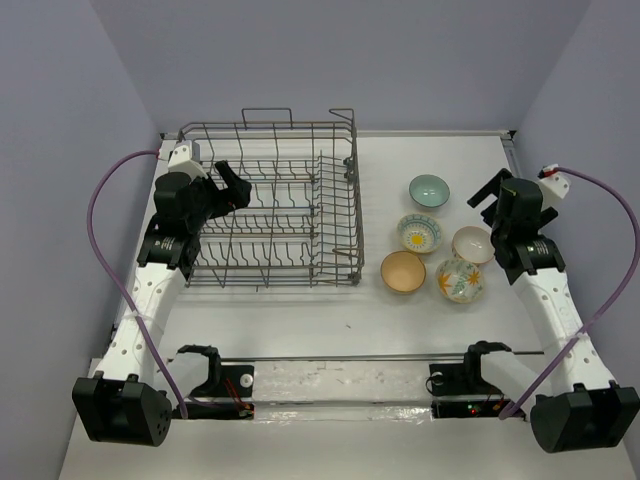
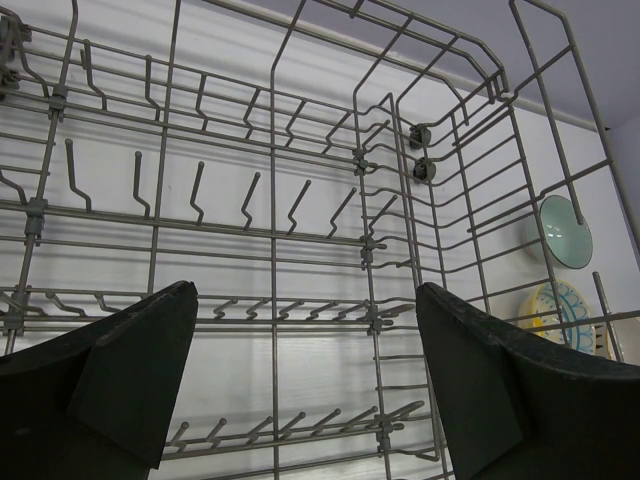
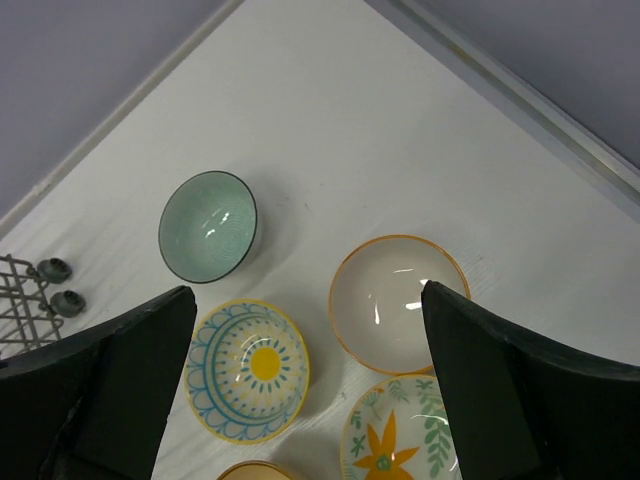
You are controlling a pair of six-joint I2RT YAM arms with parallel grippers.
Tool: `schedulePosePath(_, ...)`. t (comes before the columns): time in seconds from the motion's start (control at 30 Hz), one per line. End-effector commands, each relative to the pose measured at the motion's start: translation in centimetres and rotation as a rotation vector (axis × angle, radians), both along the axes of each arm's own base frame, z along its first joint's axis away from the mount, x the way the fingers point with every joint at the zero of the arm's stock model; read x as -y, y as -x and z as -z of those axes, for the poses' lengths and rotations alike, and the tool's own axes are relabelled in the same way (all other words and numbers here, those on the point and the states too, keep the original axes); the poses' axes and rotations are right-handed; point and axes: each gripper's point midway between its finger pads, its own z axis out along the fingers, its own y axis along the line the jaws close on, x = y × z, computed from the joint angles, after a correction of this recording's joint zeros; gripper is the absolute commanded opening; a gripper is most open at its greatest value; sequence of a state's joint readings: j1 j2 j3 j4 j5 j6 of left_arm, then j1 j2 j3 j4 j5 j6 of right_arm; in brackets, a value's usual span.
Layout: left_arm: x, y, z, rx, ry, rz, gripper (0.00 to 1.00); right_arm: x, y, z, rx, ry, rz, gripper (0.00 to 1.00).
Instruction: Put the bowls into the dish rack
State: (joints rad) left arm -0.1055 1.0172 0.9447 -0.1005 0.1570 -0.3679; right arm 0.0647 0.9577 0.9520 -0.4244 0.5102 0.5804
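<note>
The right gripper lowers and comes back astride the white-and-tan bowl's free rim (image 3: 466,282) next. Bare tabletop is on the side of the white-and-tan bowl (image 3: 398,300) opposite the yellow-and-blue bowl.
The grey wire dish rack (image 1: 355,190) stands at the left middle of the table with no bowl in it. Five bowls sit in a cluster to its right: teal-green (image 1: 429,190), yellow-and-blue patterned (image 1: 419,233), white-and-tan (image 1: 472,244), plain tan (image 1: 403,271) and orange-flower patterned (image 1: 460,280). My left gripper (image 1: 232,187) hangs open over the rack's left side, looking across its tines (image 2: 250,200). My right gripper (image 1: 487,196) hovers open above the bowls, with the white-and-tan bowl (image 3: 398,300) and the patterned bowl (image 3: 250,368) between its fingers from above. Neither gripper holds anything.
The rack's right wall (image 2: 470,180) stands between the left gripper and the bowls; the teal bowl (image 2: 566,232) shows through it. The back wall edge (image 1: 430,133) and right wall run close to the bowls. Purple cables (image 1: 100,200) loop beside both arms.
</note>
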Motion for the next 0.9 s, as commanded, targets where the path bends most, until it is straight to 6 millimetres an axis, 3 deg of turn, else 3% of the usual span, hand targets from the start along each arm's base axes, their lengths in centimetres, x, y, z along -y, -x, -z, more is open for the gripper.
schedulePosePath(0.0,0.2,-0.2,-2.0,0.069,-0.003,0.012,0.99,2.0,0.8,1.5,-0.043,0.014,0.134,1.00)
schedulePosePath(0.2,0.1,-0.2,-2.0,0.070,-0.006,0.007,0.99,2.6,1.2,5.6,-0.158,0.006,0.203,1.00)
schedulePosePath(0.53,0.1,-0.4,-1.5,0.055,-0.010,0.006,0.99,5.6,4.4,12.0,-0.306,-0.068,0.306,1.00)
schedulePosePath(0.73,0.1,-0.4,-1.5,0.054,-0.008,0.007,0.99,6.0,4.7,13.6,-0.346,-0.110,0.312,1.00)
schedulePosePath(0.87,0.1,-0.4,-1.4,0.053,-0.008,0.005,0.99,5.3,4.1,14.6,-0.345,-0.148,0.283,0.90)
